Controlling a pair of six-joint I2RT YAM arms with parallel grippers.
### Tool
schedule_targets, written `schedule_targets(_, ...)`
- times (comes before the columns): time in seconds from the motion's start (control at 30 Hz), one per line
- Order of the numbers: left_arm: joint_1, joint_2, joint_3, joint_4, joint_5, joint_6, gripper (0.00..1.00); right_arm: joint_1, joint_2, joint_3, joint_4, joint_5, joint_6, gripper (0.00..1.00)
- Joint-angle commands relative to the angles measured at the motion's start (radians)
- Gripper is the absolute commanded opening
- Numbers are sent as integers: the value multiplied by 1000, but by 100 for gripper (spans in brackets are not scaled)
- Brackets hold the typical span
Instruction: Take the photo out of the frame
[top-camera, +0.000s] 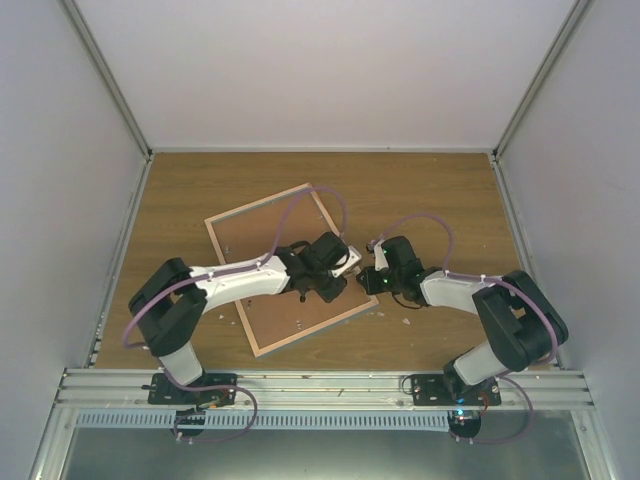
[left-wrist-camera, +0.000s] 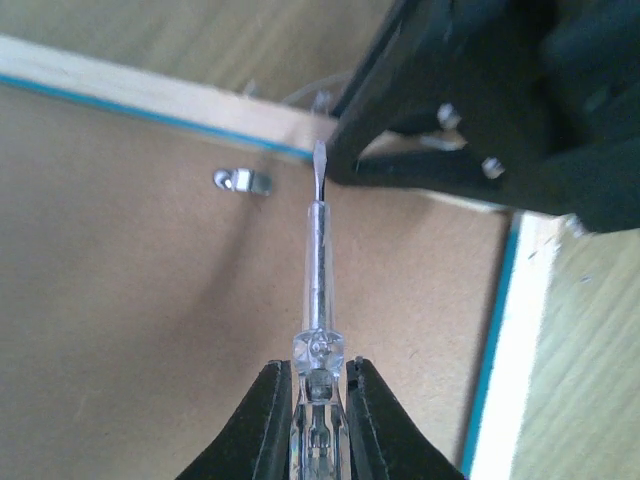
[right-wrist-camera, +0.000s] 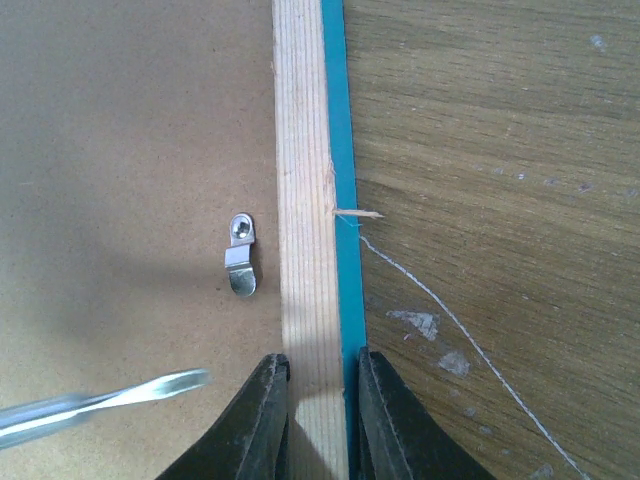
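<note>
The tabletop is bare to the right of my right gripper in the top view. The frame is crooked, so I will drag the frame's wood edge that way and back, then let it go.
The frame lies back up on the table, with pale wood edging around a brown fibreboard panel. The photo is hidden under the panel. My left gripper is shut on a clear-handled flat screwdriver. Its blade tip points at the frame's far edge, just right of a metal turn clip. My right gripper is shut across the frame's wood edging, one finger on the panel side and one on the turquoise outer side. The clip and the screwdriver tip lie to its left.
The wooden table is walled by white panels on three sides. My right gripper's black body crowds the frame corner close to the screwdriver tip. A thin pale thread and white specks lie on the table right of the frame.
</note>
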Motion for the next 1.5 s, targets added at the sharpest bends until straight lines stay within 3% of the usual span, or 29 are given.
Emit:
schedule_targets(0.0, -9, -111, -20, 42, -34, -88, 0, -1, 20, -27, -77, 42, 24, 1)
schedule_targets(0.3, 44, -242, -137, 36, -118, -266, 0, -3, -44, -31, -157, 123, 102, 1)
schedule_targets(0.6, 105, -382, -237, 33, -93, -318, 0, 18, -192, -106, -275, 89, 138, 4)
schedule_targets(0.87, 134, -433, -271, 40, -84, -314, 0, 27, -309, -92, -357, 96, 126, 25)
schedule_targets(1.17, 171, -444, -290, 65, -51, -301, 0, -36, -99, 157, -302, 126, 0, 42)
schedule_targets(1.47, 202, -413, -290, 97, -17, -277, 0, -67, 182, 372, -243, 139, -69, 40)
